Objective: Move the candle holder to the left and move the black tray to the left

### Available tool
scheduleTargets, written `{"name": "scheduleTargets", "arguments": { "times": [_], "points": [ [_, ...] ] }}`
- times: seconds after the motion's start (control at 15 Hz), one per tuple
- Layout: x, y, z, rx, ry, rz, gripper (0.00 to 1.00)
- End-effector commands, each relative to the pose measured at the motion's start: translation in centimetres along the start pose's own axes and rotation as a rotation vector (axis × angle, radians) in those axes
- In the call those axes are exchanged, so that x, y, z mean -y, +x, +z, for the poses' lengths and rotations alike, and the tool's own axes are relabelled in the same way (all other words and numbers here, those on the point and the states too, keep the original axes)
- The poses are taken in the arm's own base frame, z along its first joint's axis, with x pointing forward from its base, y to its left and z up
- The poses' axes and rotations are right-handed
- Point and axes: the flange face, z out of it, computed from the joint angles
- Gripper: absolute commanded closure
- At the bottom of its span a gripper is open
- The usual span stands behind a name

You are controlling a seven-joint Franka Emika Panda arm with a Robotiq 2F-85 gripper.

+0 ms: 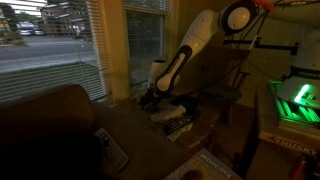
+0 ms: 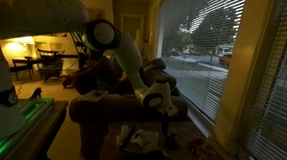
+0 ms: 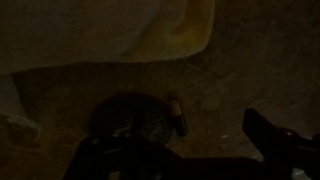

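Note:
My gripper needs to go down slightly next and close on the candle holder's small cylindrical piece (image 3: 177,118), because that piece is below it, between the two open fingers.
The scene is very dark. In the wrist view a round dark candle holder (image 3: 133,125) sits on the brown table, with a small cylindrical piece (image 3: 178,120) at its right edge. My gripper (image 3: 175,140) is open just above the table; the holder lies by the left finger and the right finger stands well apart. In both exterior views the gripper (image 1: 150,98) (image 2: 163,105) hangs low over the table by the window. A flat dark remote control on a pale cloth (image 1: 178,122) lies just beside it.
A pale cloth or paper (image 3: 110,30) lies beyond the holder. A dark sofa (image 1: 45,130) stands at one side and a green-lit machine (image 1: 295,100) at the other. Window blinds (image 2: 211,44) run along the table. Small clutter (image 2: 140,140) sits on the table.

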Motion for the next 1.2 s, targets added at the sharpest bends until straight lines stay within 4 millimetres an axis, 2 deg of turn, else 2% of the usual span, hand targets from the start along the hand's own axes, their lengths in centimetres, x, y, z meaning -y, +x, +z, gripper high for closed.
{"name": "scheduleTargets", "arguments": {
  "times": [0.0, 0.53, 0.73, 1.0, 1.13],
  "points": [
    [0.3, 0.4, 1.1, 0.030, 0.009, -0.007, 0.00],
    [0.4, 0.3, 2.3, 0.057, 0.000, -0.022, 0.00],
    [0.3, 0.4, 2.9, 0.052, -0.003, -0.030, 0.07],
    [0.2, 0.6, 3.3, 0.045, -0.001, -0.040, 0.31],
    [0.3, 0.9, 3.2, 0.041, 0.002, -0.042, 0.32]
  ]
}}
